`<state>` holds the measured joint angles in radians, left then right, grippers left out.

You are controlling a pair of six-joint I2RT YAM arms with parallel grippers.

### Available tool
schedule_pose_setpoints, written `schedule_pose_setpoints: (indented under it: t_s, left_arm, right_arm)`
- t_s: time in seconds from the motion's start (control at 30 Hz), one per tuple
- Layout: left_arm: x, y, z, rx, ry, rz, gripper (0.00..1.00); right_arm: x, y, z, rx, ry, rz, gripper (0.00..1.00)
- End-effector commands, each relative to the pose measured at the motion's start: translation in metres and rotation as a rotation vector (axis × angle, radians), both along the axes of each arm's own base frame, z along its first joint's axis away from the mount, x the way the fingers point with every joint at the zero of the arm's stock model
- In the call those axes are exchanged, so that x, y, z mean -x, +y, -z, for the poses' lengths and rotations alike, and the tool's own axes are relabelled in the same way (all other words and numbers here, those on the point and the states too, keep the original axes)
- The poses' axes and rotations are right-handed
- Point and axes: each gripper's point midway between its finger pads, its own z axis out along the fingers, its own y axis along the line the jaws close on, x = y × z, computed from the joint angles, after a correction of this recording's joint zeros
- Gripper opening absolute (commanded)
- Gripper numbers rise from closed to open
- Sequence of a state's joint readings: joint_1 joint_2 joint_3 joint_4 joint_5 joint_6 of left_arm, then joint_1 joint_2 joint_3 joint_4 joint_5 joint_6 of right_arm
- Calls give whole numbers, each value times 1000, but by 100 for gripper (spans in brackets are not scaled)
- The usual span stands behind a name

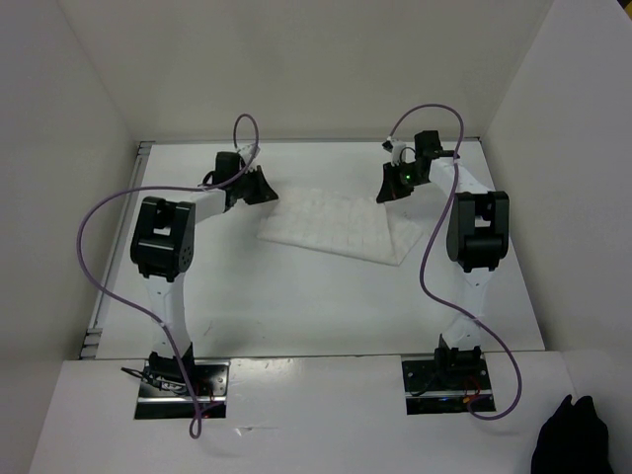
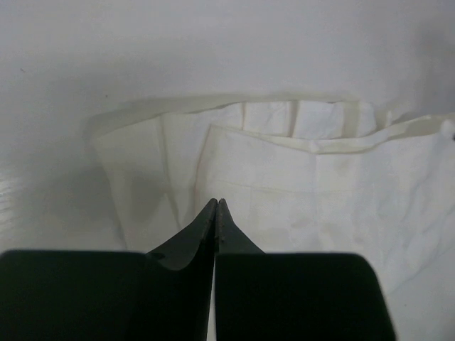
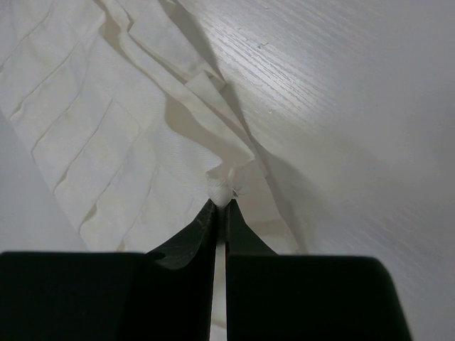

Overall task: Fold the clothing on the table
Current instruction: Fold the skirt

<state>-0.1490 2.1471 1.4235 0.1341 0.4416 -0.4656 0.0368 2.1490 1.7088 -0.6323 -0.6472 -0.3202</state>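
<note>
My right gripper lifts and shifts to the right in the top view next, then lowers over the clothing's bottom layer (image 1: 406, 223) (image 3: 273, 229), which sticks out past the held edge.
The clothing (image 1: 341, 227), a thin white ribbed piece, lies roughly flat in the middle of the white table (image 1: 296, 306). My left gripper (image 1: 262, 188) sits at its far left corner. In the left wrist view that gripper (image 2: 217, 202) is shut, tips together over the clothing (image 2: 320, 192), with no cloth showing between them. My right gripper (image 1: 395, 183) is at the far right corner. The right wrist view shows the right gripper (image 3: 222, 197) shut on a small bunched bit of the clothing's (image 3: 92, 135) edge, which rises in folds from the table (image 3: 355, 106).
White walls close the table on the left, back and right. A thin metal strip (image 1: 99, 316) runs along the left edge. Purple cables (image 1: 109, 212) loop off both arms. A black object (image 1: 578, 439) lies at the near right corner.
</note>
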Motion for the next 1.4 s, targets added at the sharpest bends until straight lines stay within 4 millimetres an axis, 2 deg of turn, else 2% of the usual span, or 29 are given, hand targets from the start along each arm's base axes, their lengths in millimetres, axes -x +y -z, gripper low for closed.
schedule_pose_setpoints:
  t_s: [0.0,0.07,0.1,0.17,0.23,0.27,0.3,0.43,0.5,0.53,0.57,0.6,0.67,0.7,0.83,0.9,0.97,1.03,1.1,1.13,1.33,1.37]
  left_arm:
    - [-20,-1,-80,56,-240,-4,1]
    - [-18,-2,-80,68,-234,2,2]
    - [-21,-1,-84,63,-238,-8,2]
    - [-30,-1,-78,57,-226,-16,2]
    - [-35,-1,-56,42,-176,-12,2]
    - [-39,-4,-58,49,-180,-2,2]
    - [-41,-4,-44,46,-153,-2,2]
    - [-46,-1,-28,28,-126,-24,0]
    - [-44,0,-11,-7,-93,-42,0]
    - [-46,-1,-15,-5,-103,-42,0]
    - [-49,1,-10,-22,-96,-48,0]
    - [-47,3,2,-34,-64,-56,0]
    - [-46,-2,6,-36,-52,-46,0]
    - [-46,0,14,-47,-40,-57,0]
    - [-43,4,27,-60,-8,-82,0]
    - [-45,5,25,-66,-7,-89,0]
    - [-44,11,33,-94,25,-114,0]
    - [-46,14,32,-101,33,-137,0]
    - [-46,16,34,-108,56,-157,0]
    - [-42,18,44,-121,88,-162,0]
    - [-44,23,46,-139,106,-190,0]
    - [-44,23,46,-139,106,-190,0]
  right_arm:
    - [6,6,-27,-7,-51,-31,0]
    - [6,6,-27,-7,-51,-31,0]
    - [6,6,-27,-7,-51,-31,0]
    - [7,8,-28,-15,-51,-35,0]
    - [9,8,-27,-15,-42,-35,0]
    - [9,9,-28,-23,-42,-39,0]
    - [9,9,-28,-23,-42,-40,0]
    - [11,9,-27,-19,-38,-46,0]
    - [11,10,-28,-27,-38,-50,0]
    - [11,10,-28,-27,-38,-50,0]
    - [14,10,-25,-27,-27,-50,0]
    - [14,10,-30,-27,-38,-50,0]
    - [14,10,-27,-27,-38,-50,0]
    - [14,10,-31,-27,-47,-50,0]
    - [14,10,-31,-27,-47,-50,0]
    - [14,10,-43,-28,-73,-51,0]
    - [16,10,-51,-28,-84,-51,0]
    - [17,10,-71,-29,-127,-51,0]
    - [24,9,-78,-29,-125,-51,0]
    - [25,8,-90,-24,-147,-37,0]
    - [44,3,-107,-18,-150,31,0]
    - [45,-4,-98,-7,-126,62,0]
